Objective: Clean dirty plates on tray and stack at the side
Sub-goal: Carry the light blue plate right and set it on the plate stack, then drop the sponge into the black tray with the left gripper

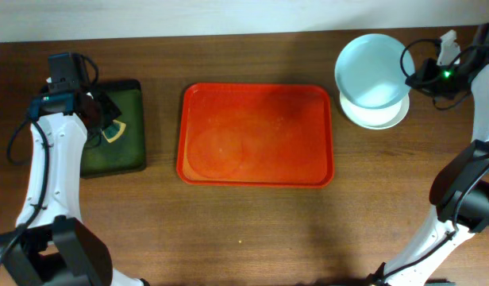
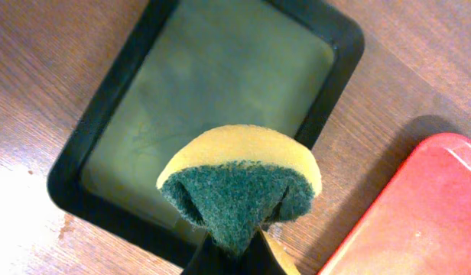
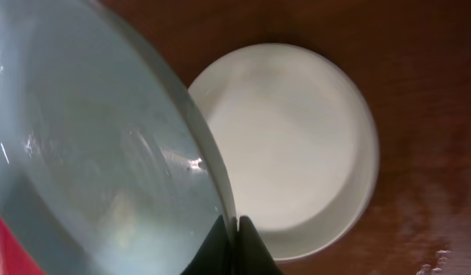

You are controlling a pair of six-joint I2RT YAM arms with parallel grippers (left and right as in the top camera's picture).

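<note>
The pale mint-blue plate (image 3: 90, 153) hangs tilted above the white plate (image 1: 377, 115), so next my right gripper should lower to lay it on top and release its rim.
The red-orange tray (image 1: 256, 135) lies mid-table with no plates on it; its corner shows in the left wrist view (image 2: 419, 221). My right gripper (image 3: 234, 229) is shut on the rim of a pale mint-blue plate (image 3: 90, 153), held tilted above a white plate (image 3: 297, 145) on the table. In the overhead view the mint plate (image 1: 374, 70) hangs over the white plate (image 1: 377, 115) at the back right. A third plate is not visible. My left gripper (image 2: 239, 248) is shut on a yellow and green sponge (image 2: 239, 183) above the dark green tray (image 2: 220, 99).
The dark green tray (image 1: 113, 127) sits at the left beside the red tray. Bare wooden table (image 1: 252, 230) lies in front of both trays. A cable (image 1: 415, 59) hangs by my right wrist.
</note>
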